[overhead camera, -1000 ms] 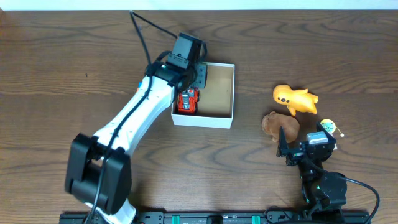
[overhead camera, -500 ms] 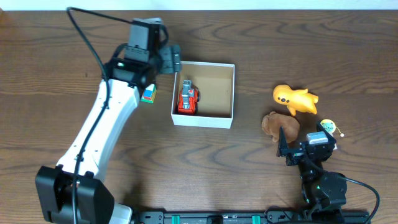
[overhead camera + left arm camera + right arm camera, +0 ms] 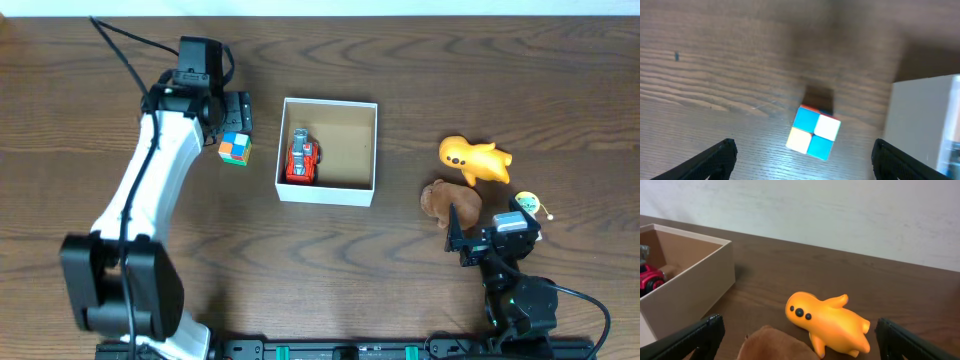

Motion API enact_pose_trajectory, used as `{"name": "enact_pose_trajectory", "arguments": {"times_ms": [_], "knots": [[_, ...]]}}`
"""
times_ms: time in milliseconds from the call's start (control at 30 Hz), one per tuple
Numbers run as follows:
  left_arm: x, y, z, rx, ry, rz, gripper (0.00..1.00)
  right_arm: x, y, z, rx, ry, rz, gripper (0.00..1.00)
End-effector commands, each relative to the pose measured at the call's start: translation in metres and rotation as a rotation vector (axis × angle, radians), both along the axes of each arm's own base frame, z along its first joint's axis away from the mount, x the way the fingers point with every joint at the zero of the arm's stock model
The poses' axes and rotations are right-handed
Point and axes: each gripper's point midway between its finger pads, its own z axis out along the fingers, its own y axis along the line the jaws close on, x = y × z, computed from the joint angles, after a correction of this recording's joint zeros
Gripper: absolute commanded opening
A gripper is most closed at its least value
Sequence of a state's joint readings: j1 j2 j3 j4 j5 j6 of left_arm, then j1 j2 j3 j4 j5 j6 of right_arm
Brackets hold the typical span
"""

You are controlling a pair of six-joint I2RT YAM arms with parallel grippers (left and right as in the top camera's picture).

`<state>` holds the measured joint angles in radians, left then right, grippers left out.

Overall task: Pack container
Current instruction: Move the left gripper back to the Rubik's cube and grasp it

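Observation:
My left gripper is going down next over the small colourful cube (image 3: 235, 149) (image 3: 815, 132), with its open fingers on both sides of the cube, because the cube shows below and between them.
The white container (image 3: 362, 188) with a tan inside stands mid-table and holds a red toy car (image 3: 302, 157). Its wall shows in the left wrist view (image 3: 920, 120) and in the right wrist view (image 3: 687, 297), where the car (image 3: 650, 274) peeks out. A small colourful cube (image 3: 235, 149) lies left of the container. My left gripper (image 3: 237, 113) is open and empty just behind the cube (image 3: 815, 132). An orange toy (image 3: 474, 159) and a brown toy (image 3: 449, 201) lie at the right. My right gripper (image 3: 462, 238) is open and empty just in front of them; both the orange toy (image 3: 830, 321) and the brown toy (image 3: 775, 345) show between its fingers.
A small yellow-green toy (image 3: 528, 205) lies beside the right arm's wrist. Both arm bases stand at the table's front edge. A pale wall (image 3: 840, 210) rises behind the table.
My left arm has swung left, away from above the container, and now hangs open by the cube. The red car stays in the container. The right arm has not moved.

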<state>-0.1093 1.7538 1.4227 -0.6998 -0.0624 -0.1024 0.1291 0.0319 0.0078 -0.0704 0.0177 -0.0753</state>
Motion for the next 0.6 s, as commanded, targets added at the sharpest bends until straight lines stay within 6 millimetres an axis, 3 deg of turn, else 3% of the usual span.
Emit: {"name": "enact_pose_trajectory", "arguments": {"times_ms": [0,367,567], "knots": [[-0.003,0.004,-0.032,0.05,0.083,-0.05,0.86,0.0,-0.001,-0.002,0.014,0.005,-0.006,0.99],[-0.01,-0.003,-0.097,0.036,0.244,-0.102,0.87,0.0,-0.001,-0.002,0.014,0.005,-0.007,0.99],[-0.006,-0.003,-0.114,0.039,0.261,-0.108,0.88,0.0,-0.001,-0.002,0.014,0.005,-0.006,0.99]]}}
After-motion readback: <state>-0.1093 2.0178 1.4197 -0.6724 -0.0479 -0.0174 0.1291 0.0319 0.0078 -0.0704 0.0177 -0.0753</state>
